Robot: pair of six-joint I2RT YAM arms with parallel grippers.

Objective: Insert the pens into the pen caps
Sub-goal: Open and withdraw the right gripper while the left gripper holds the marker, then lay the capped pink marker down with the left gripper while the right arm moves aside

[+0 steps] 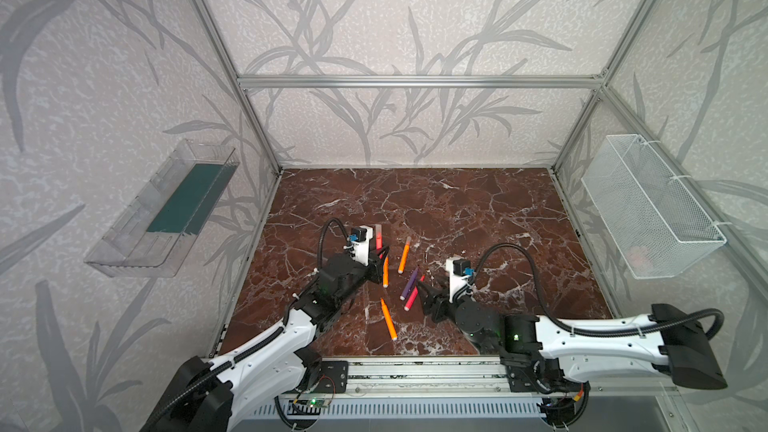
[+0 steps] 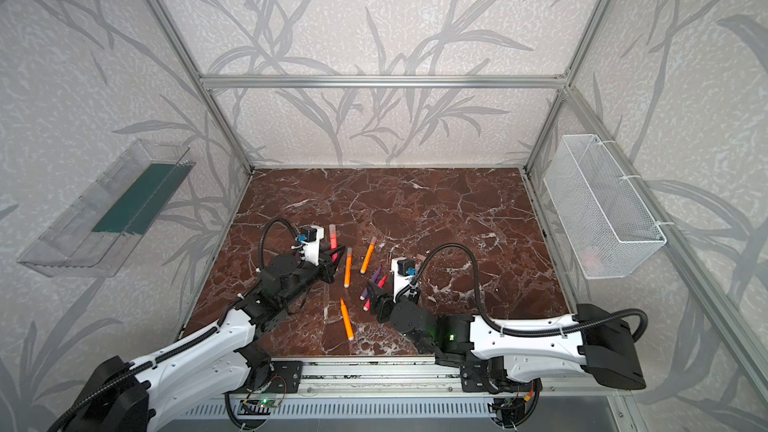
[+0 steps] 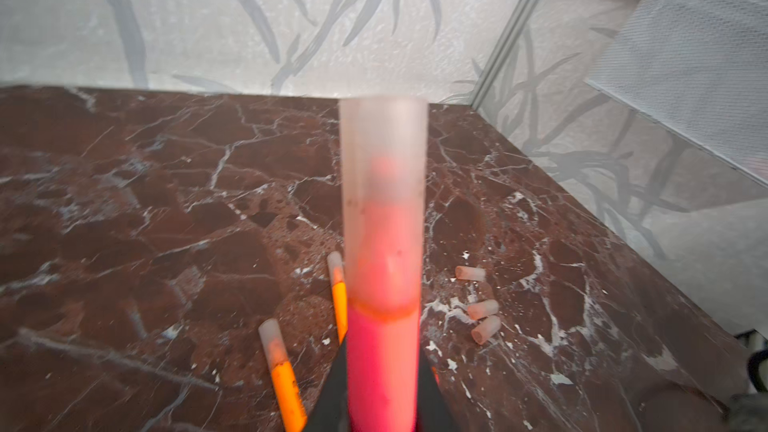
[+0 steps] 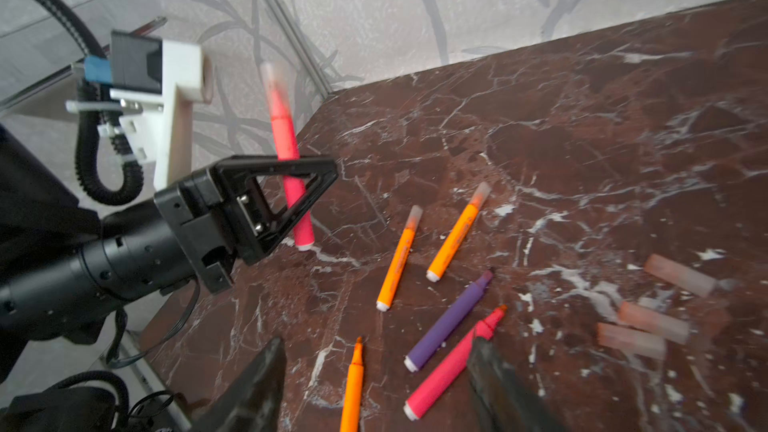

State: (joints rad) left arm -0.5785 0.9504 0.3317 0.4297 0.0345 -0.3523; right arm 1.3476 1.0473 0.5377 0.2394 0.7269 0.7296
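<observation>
My left gripper moves down and tilts the pink-red pen flat onto the bare marble beside the capped orange pens next to release it, since its cap is on.
My left gripper (image 1: 380, 261) (image 3: 383, 367) is shut on a pink-red pen (image 3: 382, 351) (image 4: 286, 135) that stands upright with a pale cap (image 3: 384, 151) on its tip. Two capped orange pens (image 4: 398, 259) (image 4: 457, 232) lie on the marble beside it. My right gripper (image 1: 430, 290) (image 4: 376, 344) is open and holds nothing. In front of it lie an uncapped orange pen (image 4: 353, 384), a purple pen (image 4: 451, 320) and a pink-red pen (image 4: 453, 363). Three loose pen caps (image 3: 482, 309) (image 4: 652, 317) lie to the right of the pens.
The brown marble table (image 1: 457, 209) is boxed in by an aluminium frame and patterned walls. A white wire basket (image 1: 652, 205) hangs on the right wall. On the left wall hangs a clear plastic tray (image 1: 162, 209).
</observation>
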